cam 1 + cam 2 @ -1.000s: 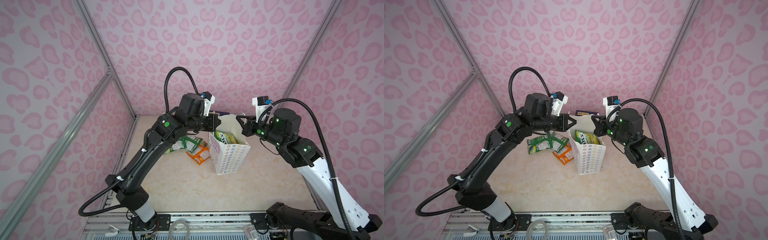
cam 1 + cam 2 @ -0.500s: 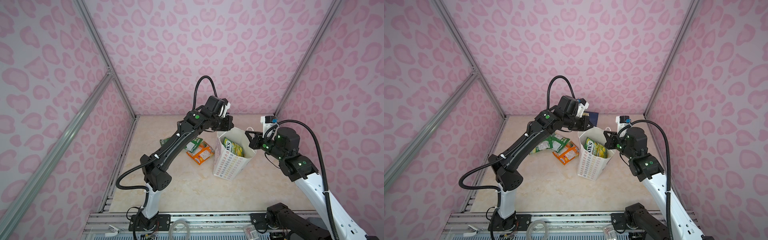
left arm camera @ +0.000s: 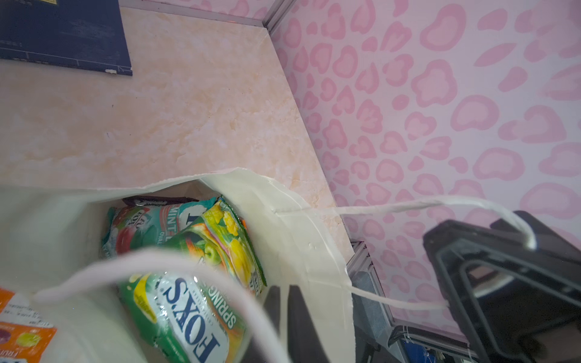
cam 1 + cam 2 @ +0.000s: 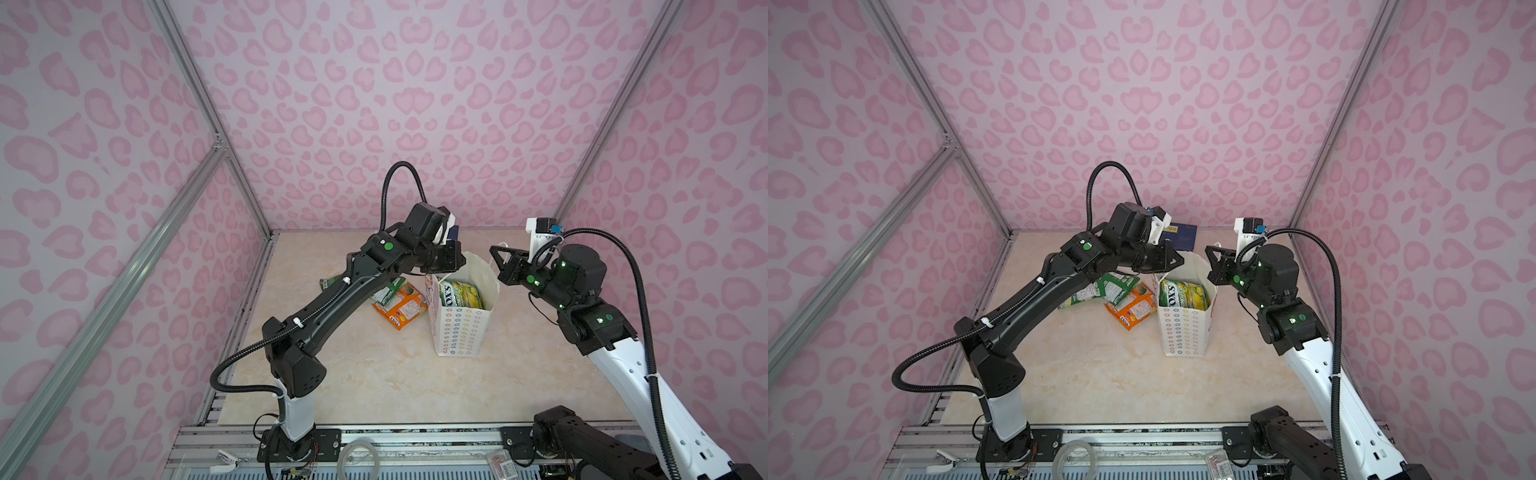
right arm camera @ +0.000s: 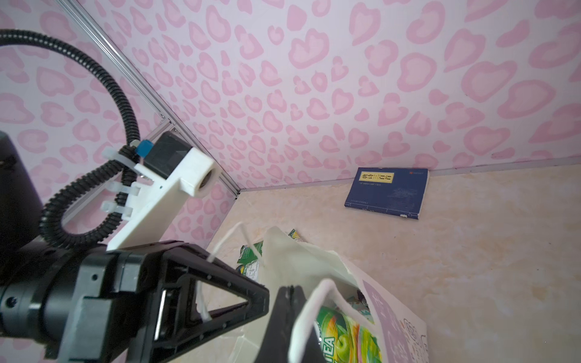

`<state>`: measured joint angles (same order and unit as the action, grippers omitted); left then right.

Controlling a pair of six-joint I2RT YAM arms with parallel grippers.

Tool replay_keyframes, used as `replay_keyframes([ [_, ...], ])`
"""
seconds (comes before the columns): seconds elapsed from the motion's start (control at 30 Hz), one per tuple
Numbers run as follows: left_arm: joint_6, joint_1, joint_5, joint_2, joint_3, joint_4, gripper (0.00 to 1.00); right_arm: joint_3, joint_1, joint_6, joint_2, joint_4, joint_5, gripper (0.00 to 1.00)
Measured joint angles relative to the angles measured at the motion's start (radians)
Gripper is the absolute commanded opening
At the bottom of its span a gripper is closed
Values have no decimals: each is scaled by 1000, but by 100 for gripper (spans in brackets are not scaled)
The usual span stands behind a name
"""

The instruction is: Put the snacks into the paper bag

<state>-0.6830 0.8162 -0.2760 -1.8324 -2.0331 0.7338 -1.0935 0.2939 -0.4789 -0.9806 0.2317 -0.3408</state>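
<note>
The cord handle [image 5: 327, 286] is between my right gripper's shut fingers, and my right gripper will next pull it away from my left gripper to widen the bag's narrow opening. Then it will release the handle.
The white paper bag [image 4: 461, 332] [image 4: 1183, 332] stands upright mid-table with its mouth open. Inside lie snacks: a green FOX'S pouch [image 3: 185, 311] [image 4: 459, 293], a fruit-print pouch [image 3: 226, 239] and a teal mint pouch [image 3: 147, 226]. An orange pouch [image 4: 401, 307] [image 4: 1133, 309] and green pouches [image 4: 1113, 286] lie on the table left of the bag. My left gripper [image 4: 459, 261] [image 3: 284, 294] hangs over the bag's left rim, its fingers slightly apart, with a handle cord [image 3: 141, 256] looping beside them. My right gripper [image 4: 492, 249] [image 5: 292, 294] is shut on the other handle cord [image 3: 408, 204] at the bag's right rim.
A dark blue book [image 4: 1179, 237] [image 5: 388, 191] lies flat against the back wall behind the bag. Pink patterned walls close in the left, back and right sides. A metal rail [image 4: 415, 436] runs along the front edge by both arm bases.
The left gripper has moved right to the bag's rim and its jaws have parted from shut. The right gripper stays shut on its handle. The bag stands more upright than half a second ago.
</note>
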Motion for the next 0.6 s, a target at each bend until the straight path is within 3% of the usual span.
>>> replay_keyframes([
  [0.1, -20, 1, 48, 78, 66, -2, 83, 44, -17, -16, 30, -14, 1, 0],
  [0.2, -27, -1, 103, 141, 112, 2, 98, -8, -28, -14, 20, 8, 4, 0],
  [0.5, -22, -20, 164, 384, 342, 29, 98, -43, -39, -37, 12, 1, -27, 0],
  [0.6, -18, -66, 153, 444, 395, 27, 98, -42, -48, -35, 14, 3, -21, 0],
])
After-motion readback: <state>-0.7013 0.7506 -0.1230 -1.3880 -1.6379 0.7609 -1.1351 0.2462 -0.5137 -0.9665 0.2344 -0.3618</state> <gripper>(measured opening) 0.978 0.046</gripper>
